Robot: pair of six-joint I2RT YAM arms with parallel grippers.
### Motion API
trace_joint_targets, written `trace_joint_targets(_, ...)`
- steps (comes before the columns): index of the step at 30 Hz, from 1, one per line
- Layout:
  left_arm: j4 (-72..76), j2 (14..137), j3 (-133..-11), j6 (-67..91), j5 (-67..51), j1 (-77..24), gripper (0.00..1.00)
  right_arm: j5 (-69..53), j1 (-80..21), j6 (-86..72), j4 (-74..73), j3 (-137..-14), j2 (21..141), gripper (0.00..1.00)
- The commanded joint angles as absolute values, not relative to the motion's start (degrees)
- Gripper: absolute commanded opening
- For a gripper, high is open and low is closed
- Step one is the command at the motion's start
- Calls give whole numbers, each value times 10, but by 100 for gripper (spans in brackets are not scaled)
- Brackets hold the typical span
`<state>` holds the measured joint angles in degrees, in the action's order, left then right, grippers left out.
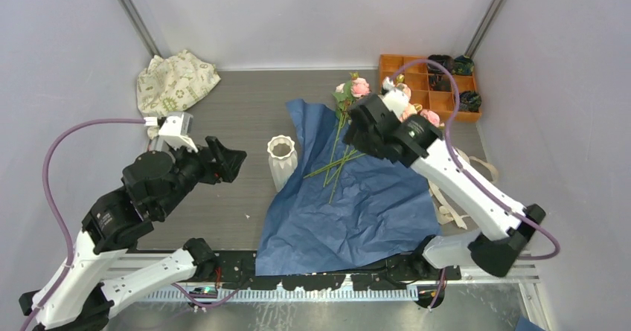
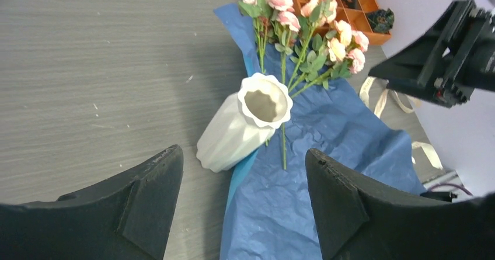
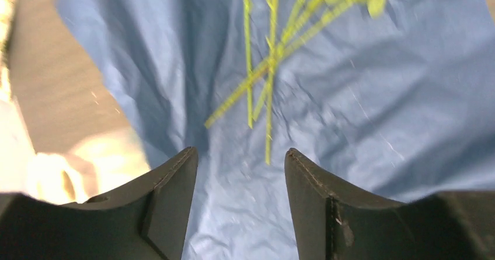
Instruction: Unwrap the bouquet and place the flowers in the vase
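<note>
The stems cross near their ends but spread apart toward the blooms, so I need to move my right gripper outward and down onto a pink rose's leafy upper stem.
The bouquet lies unwrapped: its blue wrapping paper is spread flat on the table. The flowers, pink and peach roses, lie on the paper's far part, and their crossed green stems point toward me. The white ribbed vase stands upright at the paper's left edge, with nothing in it. My right gripper hovers over the stems, open, with only paper between its fingers. Left of the vase, my left gripper faces it, open and holding nothing.
A cream patterned cloth lies at the back left. An orange compartment tray sits at the back right. A loose beige ribbon trails off the paper's right edge, under the right arm. White walls close in the table on three sides.
</note>
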<state>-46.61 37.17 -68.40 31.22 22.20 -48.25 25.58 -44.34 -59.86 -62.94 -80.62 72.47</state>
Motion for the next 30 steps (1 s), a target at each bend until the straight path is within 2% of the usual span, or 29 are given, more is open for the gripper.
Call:
trace_joint_targets(1, -452, 425, -754, 274, 282, -480, 78, 282, -399, -483, -608, -932, 846, 62)
trace_joint_targets(5, -478, 482, -819, 251, 347, -480, 83, 152, -290, -449, -560, -996, 965, 62)
trace_joint_targets(8, -470, 509, -842, 238, 365, -480, 89, 111, -237, -436, -537, -1020, 1038, 61)
trace_joint_targets(13, -423, 525, -829, 225, 424, -480, 96, 84, -197, -417, -518, -1041, 1120, 56)
trace_joint_targets(18, -371, 544, -806, 200, 448, -478, 97, 50, -173, -408, -512, -1080, 1191, 50)
trace_joint_targets(21, -377, 567, -813, 194, 450, -466, 97, 35, -172, -406, -507, -1096, 1212, 50)
trace_joint_targets(24, -381, 578, -816, 200, 416, -430, 98, 33, -172, -405, -507, -1116, 1233, 51)
trace_joint_targets(30, -403, 599, -810, 258, 236, -296, 95, 36, -171, -399, -525, -1143, 1283, 53)
